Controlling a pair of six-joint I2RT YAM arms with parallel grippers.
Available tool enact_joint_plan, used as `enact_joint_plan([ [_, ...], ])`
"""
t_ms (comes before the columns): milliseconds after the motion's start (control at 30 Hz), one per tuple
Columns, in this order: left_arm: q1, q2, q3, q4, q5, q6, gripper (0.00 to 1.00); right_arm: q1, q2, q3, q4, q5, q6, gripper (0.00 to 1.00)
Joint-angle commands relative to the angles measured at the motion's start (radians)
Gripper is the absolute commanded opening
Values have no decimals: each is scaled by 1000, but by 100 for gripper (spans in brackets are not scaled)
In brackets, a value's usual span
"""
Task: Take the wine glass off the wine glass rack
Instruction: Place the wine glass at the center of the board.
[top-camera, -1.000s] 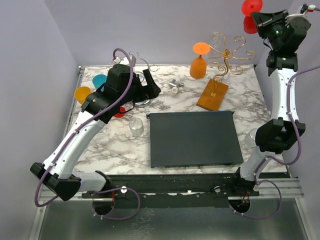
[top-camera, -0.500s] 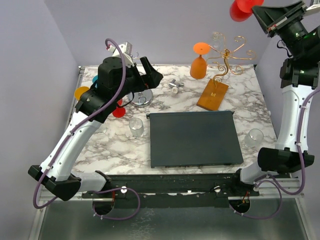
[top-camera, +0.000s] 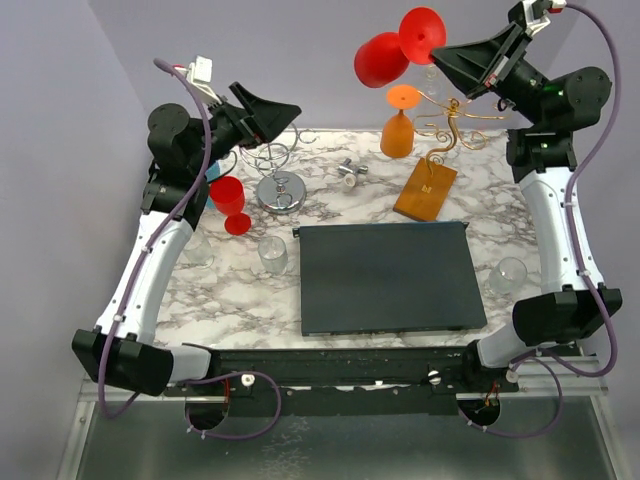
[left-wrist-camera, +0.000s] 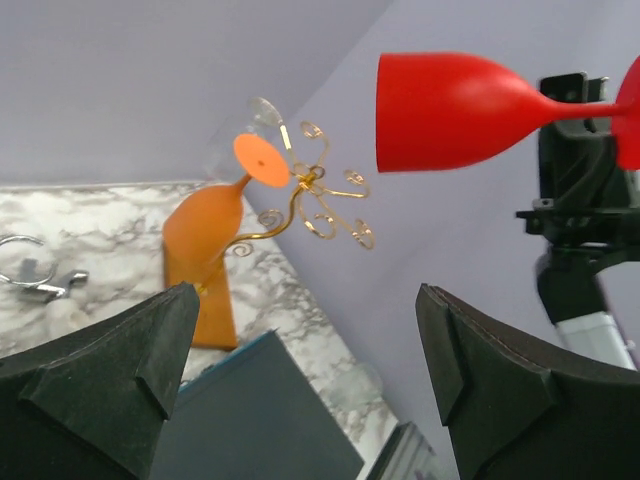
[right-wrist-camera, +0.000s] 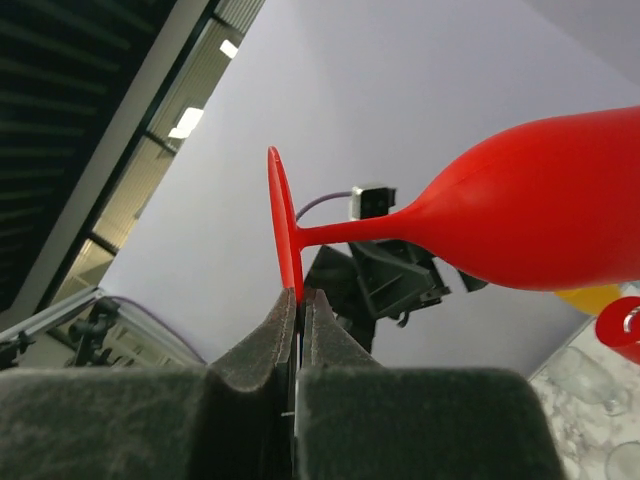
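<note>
My left gripper is open below the red wine glass, and the glass's bowl points toward my fingers. Next it needs to rise and tilt up onto the rim's near edge (top-camera: 361, 73) (left-wrist-camera: 380, 128).
My right gripper (top-camera: 438, 51) is shut on the rim of the foot of a red wine glass (top-camera: 381, 59) and holds it on its side, high in the air, left of and above the rack. In the right wrist view the pads (right-wrist-camera: 298, 300) pinch the foot of the red wine glass (right-wrist-camera: 540, 210). The wine glass rack has an orange-brown wooden base (top-camera: 426, 188) and gold curly hooks (top-camera: 456, 112). An orange wine glass (top-camera: 397, 132) hangs upside down on it. My left gripper (top-camera: 285, 112) is open, empty and raised, facing the rack (left-wrist-camera: 320, 195) and the red glass (left-wrist-camera: 450, 110).
A silver wire stand (top-camera: 280, 190) with a round base stands at the back left. A second red glass (top-camera: 230, 195) stands near it. A dark mat (top-camera: 385, 275) lies in the middle. Clear glasses stand at its left (top-camera: 272, 255) and right (top-camera: 508, 275).
My right arm has swung left with the red glass, from the far right corner to above the rack. My left arm has lifted and turned its open gripper to the right.
</note>
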Motion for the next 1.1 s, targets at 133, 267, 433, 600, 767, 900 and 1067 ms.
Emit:
enact_joint_plan([
  [133,104,63,-65,633,328,-371,97,132,56,4,295,-61,239,1],
  [267,104,89,-55,708,355,-423,97,202,81,16,319,-56,252,0],
  [433,104,107,-55,769,375,-474,95,248,107,32,377,-57,302,0],
  [600,104,117,-65,849,388,-533,92,278,105,27,393,-62,309,0],
  [767,104,118,-68,915,395,-580,86,282,96,16,393,-66,306,1],
  [900,104,124,-68,986,395,-642,78,283,99,-2,430,-82,339,1],
  [1067,103,144,-73,1110,404,-744,62,283,109,-22,510,-126,402,1],
])
